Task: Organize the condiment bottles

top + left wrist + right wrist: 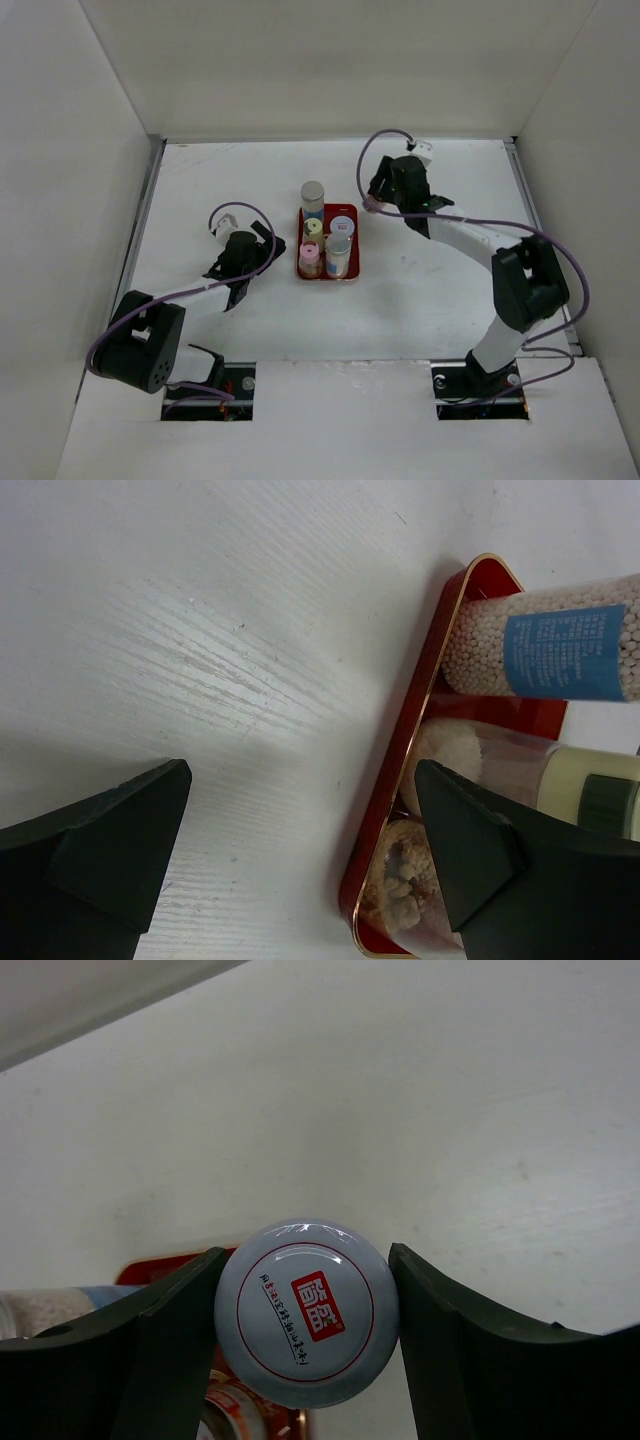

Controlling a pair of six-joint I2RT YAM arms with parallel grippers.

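Observation:
My right gripper moves toward the grey-capped bottle next, over the tray's far corner beside it, and lowers its bottle there.
A red tray (351, 262) in the middle of the table holds several condiment bottles: a grey-capped one (312, 192) at the far end, a pale yellow cap (313, 228), a pink cap (310, 254), a bluish-lavender cap (343, 224) and one more bottle (338, 247). My right gripper (377, 204) is shut on a bottle with a pale bluish cap and red logo (307, 1312), just right of the tray's far right corner. My left gripper (246, 262) is open and empty, left of the tray (420, 710); its wrist view shows a blue-labelled bottle (560, 645).
White walls enclose the table on three sides. The right wrist view shows the tray's red edge (150, 1268) and a blue-labelled bottle (50, 1305) at the lower left. Purple cables (470, 222) loop over both arms.

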